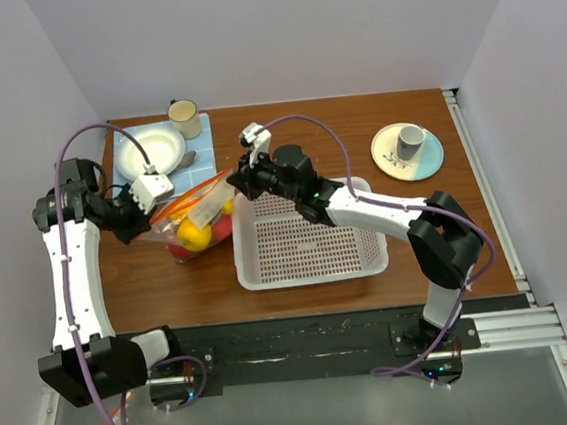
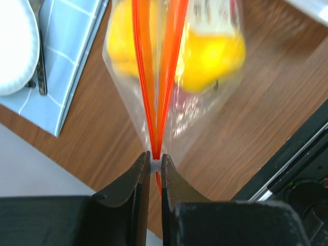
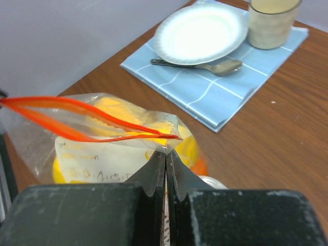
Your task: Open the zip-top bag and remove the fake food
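The pinched end of the bag's zip strip lies between the fingers of the left gripper, so the robot next needs to keep that gripper in place and spread its fingers to release the end.
The zip-top bag (image 1: pixel 201 208) hangs just above the table, left of the basket, stretched between both grippers. Inside it lies the fake food (image 1: pixel 193 236): yellow pieces over a red one. My left gripper (image 1: pixel 158 206) is shut on the bag's left end. In the left wrist view that gripper (image 2: pixel 155 160) pinches the end of the orange zip strip (image 2: pixel 164 77), and the two strips spread apart beyond it over yellow food (image 2: pixel 212 59). My right gripper (image 3: pixel 166 152) is shut on the bag's other corner, where the parted strips (image 3: pixel 77 110) meet above the food (image 3: pixel 115 108).
A white perforated basket (image 1: pixel 306 235) stands right of the bag, under the right arm. Behind the bag lies a blue cloth (image 1: pixel 202 130) with a white plate (image 1: pixel 147 150), a spoon (image 3: pixel 205 65) and a cup (image 1: pixel 185 116). A saucer with a cup (image 1: pixel 408 150) sits at the back right.
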